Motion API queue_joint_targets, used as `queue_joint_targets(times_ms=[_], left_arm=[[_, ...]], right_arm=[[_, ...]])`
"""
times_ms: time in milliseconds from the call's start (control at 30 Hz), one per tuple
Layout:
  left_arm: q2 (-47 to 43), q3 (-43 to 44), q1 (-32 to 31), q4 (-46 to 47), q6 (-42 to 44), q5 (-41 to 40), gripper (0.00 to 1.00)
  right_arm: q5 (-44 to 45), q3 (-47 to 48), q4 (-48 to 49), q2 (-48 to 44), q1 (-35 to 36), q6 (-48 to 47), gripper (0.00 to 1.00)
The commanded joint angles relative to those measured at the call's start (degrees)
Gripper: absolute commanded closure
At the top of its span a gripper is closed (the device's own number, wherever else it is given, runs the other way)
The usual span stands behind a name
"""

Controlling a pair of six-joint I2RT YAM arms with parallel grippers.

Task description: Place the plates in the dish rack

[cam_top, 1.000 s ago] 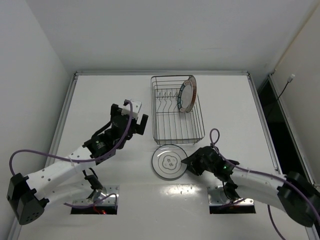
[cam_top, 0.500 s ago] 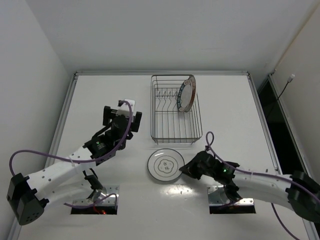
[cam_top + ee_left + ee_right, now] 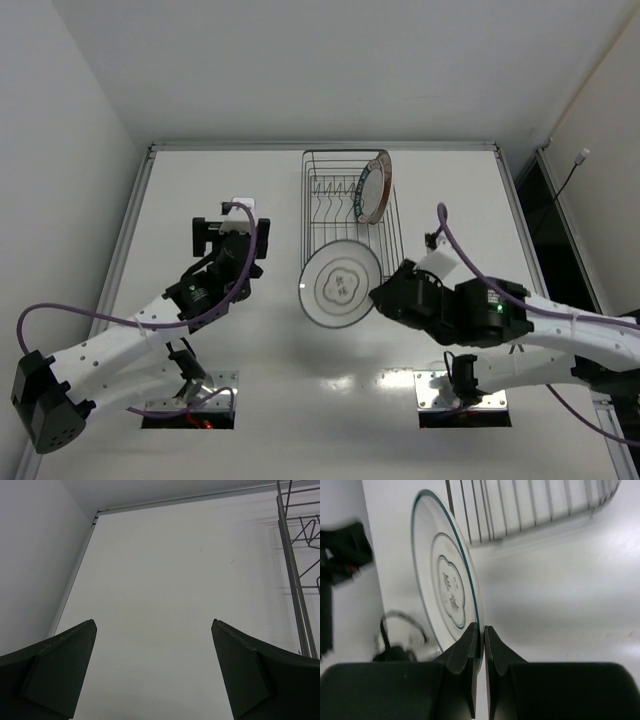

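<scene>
My right gripper moves outward, turning, then down to the wire slot [image 3: 346, 198] beside the leaning plate next and releases there, since that slot stands empty.
A white plate [image 3: 340, 283] with a thin dark rim ring and a centre motif hangs lifted off the table, just in front of the dish rack [image 3: 317, 222]. My right gripper [image 3: 378, 297] is shut on its right rim. In the right wrist view the plate [image 3: 445, 590] stands on edge, its rim pinched between the fingers [image 3: 465, 645] of that gripper [image 3: 480, 629]. A second plate [image 3: 371, 189] with a reddish and teal rim leans upright in the rack's far right corner. My left gripper [image 3: 228, 228] is open over bare table left of the rack; its wrist view shows the gripper [image 3: 154, 625] empty.
The rack's wire side [image 3: 296, 590] shows at the right edge of the left wrist view. A raised table rim [image 3: 140, 215] runs along the left, with white walls behind it. Two mounting plates [image 3: 190, 400] sit at the near edge.
My right gripper shut on the plate's rim, then lifted it off the table and tilted it up toward the rack. My left arm drew back to the left, away from the rack.
</scene>
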Motion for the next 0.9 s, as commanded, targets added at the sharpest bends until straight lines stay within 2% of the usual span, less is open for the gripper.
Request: queue_joint_targets(times_ms=[0, 33, 100, 200, 300, 333, 367, 400, 433, 467, 567, 633, 867], left_arm=[[-1.4, -0.04, -0.54, 0.79, -0.78, -2.36, 0.0], [-1.4, -0.04, -0.54, 1.31, -0.78, -2.36, 0.0], [-1.4, -0.04, -0.54, 1.32, -0.78, -2.36, 0.0], [-0.79, -0.04, -0.54, 1.85, -0.78, -2.36, 0.0], [-0.17, -0.04, -0.54, 1.32, -1.3, -1.74, 0.0], [-0.17, -0.04, -0.54, 1.32, -1.83, -1.05, 0.0], [0.44, -0.04, -0.54, 1.32, -1.83, -0.52, 0.0], [0.45, -0.04, -0.54, 1.84, -1.83, -0.51, 0.0], [0.97, -0.04, -0.54, 1.85, -1.83, -0.51, 0.0], [1.49, 0.49, -0.54, 1.85, -1.83, -0.51, 0.0], [1.5, 0.49, -0.54, 1.85, -1.83, 0.01, 0.0], [1.5, 1.02, -0.54, 1.85, -1.83, 0.54, 0.0], [2.2, 1.02, -0.54, 1.32, -1.83, 0.54, 0.0]], right_arm=[[24.18, 14.33, -18.87, 9.03, -1.95, -6.7, 1.0], [26.73, 20.11, -18.9, 10.9, -3.53, -10.05, 1.0], [32.8, 24.45, -18.9, 14.24, -6.96, -14.89, 1.0], [39.66, 31.84, -14.1, 21.27, -13.46, -28.05, 1.0], [40.91, 32.13, 6.42, 23.48, -19.7, -52.28, 1.0], [37.95, 28.55, 14.06, 22.87, -21.29, -59.23, 1.0], [34.87, 26.43, 27.71, 22.08, -25.74, -70.0, 1.0], [31.1, 24.67, 32.46, 21.21, -28.39, -72.98, 1.0], [23.76, 22.82, 35.29, 20.68, -31.12, -74.4, 1.0], [20.9, 22.8, 36.89, 20.67, -35.84, -75.11, 1.0], [12.8, 24.64, 39.25, 25.13, -41.06, -77.82, 1.0], [8.41, 24.13, 41.99, 27.25, -41.69, -80.03, 1.0], [4.79, 25.26, 44.2, 39.12, -45.99, -79.78, 1.0]])
